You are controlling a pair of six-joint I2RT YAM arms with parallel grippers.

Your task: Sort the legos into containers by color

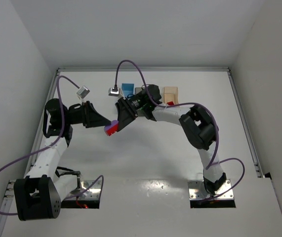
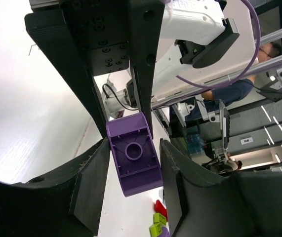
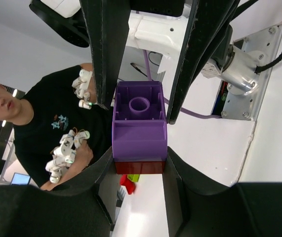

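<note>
The red brick (image 1: 113, 130) goes outward in my right gripper next, away from the purple brick, and down over the pale orange bin (image 1: 171, 93), since a red piece lies there.
A purple brick (image 1: 110, 125) stuck to a red brick (image 1: 113, 130) hangs in mid-air between both grippers. My right gripper (image 1: 119, 122) is shut on the pair; in its wrist view (image 3: 139, 160) its fingers press the red brick (image 3: 139, 167) and the purple brick's (image 3: 139, 131) lower end. My left gripper (image 1: 105, 125) is open, with its jaws close around the purple brick (image 2: 133, 154) and a slim gap on the right side (image 2: 133, 143). The blue bin (image 1: 128, 90) and pale orange bin (image 1: 171, 93) stand at the back. The right arm partly hides the dark grey bin (image 1: 139, 91) and fully hides the clear bin.
Loose bricks lie on the table below: one red (image 2: 161, 208) and two yellow-green (image 2: 158, 219) in the left wrist view, one red (image 3: 127, 183) and one yellow-green (image 3: 134, 177) in the right wrist view. A red piece (image 1: 170, 103) shows at the orange bin's near end.
</note>
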